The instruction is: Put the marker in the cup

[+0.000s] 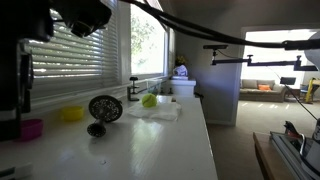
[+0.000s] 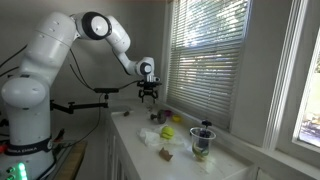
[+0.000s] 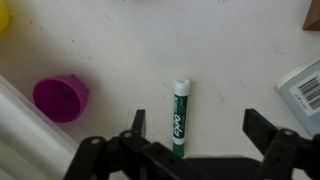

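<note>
Next, my open gripper lowers toward the counter onto the marker's green body (image 3: pixel 180 116), since the marker lies flat below it between the gripper's spread fingers.
A green Expo marker (image 3: pixel 180 118) with a white end lies flat on the white counter, seen in the wrist view. A small magenta cup (image 3: pixel 60 98) stands upright to its left and apart from it; it also shows in an exterior view (image 1: pixel 32 128). My gripper (image 3: pixel 200 128) is open and empty above the counter. The marker lies between the fingers, close to the left one and not touched. In an exterior view the gripper (image 2: pixel 148 92) hangs well above the far end of the counter. I cannot make out the marker in either exterior view.
A barcoded box (image 3: pixel 305 88) lies to the right of the marker. Along the counter (image 1: pixel 150 150) are a yellow bowl (image 1: pixel 72 113), a black mesh strainer (image 1: pixel 104 108), a green object (image 1: pixel 149 100) on a white cloth, and a white container (image 1: pixel 183 86). Window blinds (image 1: pixel 80 55) run alongside.
</note>
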Available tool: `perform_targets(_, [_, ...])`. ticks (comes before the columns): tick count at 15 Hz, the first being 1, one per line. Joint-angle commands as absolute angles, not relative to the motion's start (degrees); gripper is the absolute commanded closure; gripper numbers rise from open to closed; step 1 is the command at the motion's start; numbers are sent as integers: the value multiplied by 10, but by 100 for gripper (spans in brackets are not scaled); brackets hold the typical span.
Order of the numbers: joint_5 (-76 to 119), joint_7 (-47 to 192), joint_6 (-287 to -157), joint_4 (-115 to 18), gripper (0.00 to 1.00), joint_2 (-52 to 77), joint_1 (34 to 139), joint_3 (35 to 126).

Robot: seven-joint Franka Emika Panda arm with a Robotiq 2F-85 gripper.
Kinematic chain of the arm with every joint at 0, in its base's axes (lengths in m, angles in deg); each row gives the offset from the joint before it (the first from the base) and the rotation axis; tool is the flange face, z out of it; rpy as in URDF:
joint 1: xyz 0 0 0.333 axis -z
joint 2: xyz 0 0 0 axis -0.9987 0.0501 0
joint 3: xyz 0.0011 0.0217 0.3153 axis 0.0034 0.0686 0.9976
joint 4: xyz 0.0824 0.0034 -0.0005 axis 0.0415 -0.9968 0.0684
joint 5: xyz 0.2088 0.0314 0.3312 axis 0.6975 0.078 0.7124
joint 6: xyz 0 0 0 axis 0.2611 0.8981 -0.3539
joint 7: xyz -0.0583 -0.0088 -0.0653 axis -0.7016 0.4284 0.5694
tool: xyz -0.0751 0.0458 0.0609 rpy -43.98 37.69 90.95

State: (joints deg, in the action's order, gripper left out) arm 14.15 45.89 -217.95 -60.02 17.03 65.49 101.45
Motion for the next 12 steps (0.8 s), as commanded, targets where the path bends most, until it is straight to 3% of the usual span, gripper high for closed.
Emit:
perform_targets(1, [114, 492, -2168, -537, 0, 226, 641, 1014])
perform_targets(8, [121, 453, -2165, -469, 1, 293, 638, 1017])
perform_targets(12, [122, 457, -2160, -450, 15, 316, 633, 1015])
